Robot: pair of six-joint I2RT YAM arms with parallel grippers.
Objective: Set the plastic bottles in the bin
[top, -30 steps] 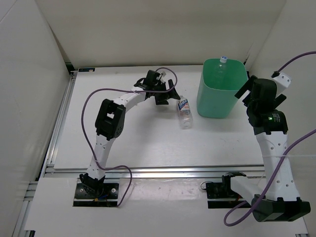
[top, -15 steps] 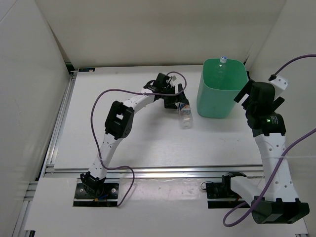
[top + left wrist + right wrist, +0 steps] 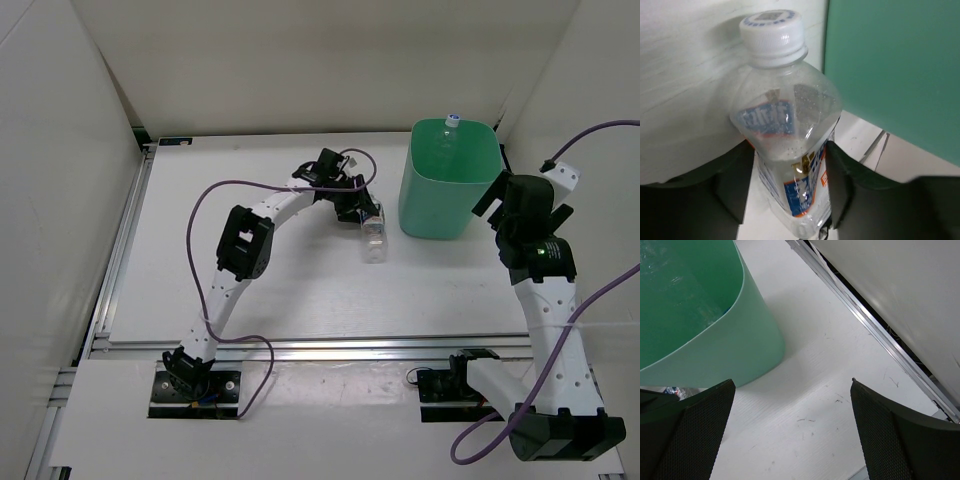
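Note:
I will raise my left gripper and then bring it over the bin's opening [image 3: 432, 152] to release the bottle, since the bin is to the gripper's right in the top view.
A clear plastic bottle [image 3: 374, 236] with a white cap and a blue label lies on the table just left of the bin [image 3: 412, 190]. My left gripper [image 3: 362, 208] is shut on it. In the left wrist view both black fingers [image 3: 840, 185] press the labelled body of the bottle [image 3: 785, 125], its cap pointing away, and the bin's green wall [image 3: 890, 65] stands close on the right. Another clear bottle [image 3: 450, 135] stands inside the bin. My right gripper [image 3: 790, 405] hangs open over bare table to the right of the bin [image 3: 700, 345], holding nothing.
White walls close the table in on three sides. An aluminium rail [image 3: 875, 330] runs along the right edge near my right gripper. Purple cables [image 3: 205, 210] loop off both arms.
My left gripper has moved right onto the lying bottle and shut on its body. The right arm has shifted slightly and stays open.

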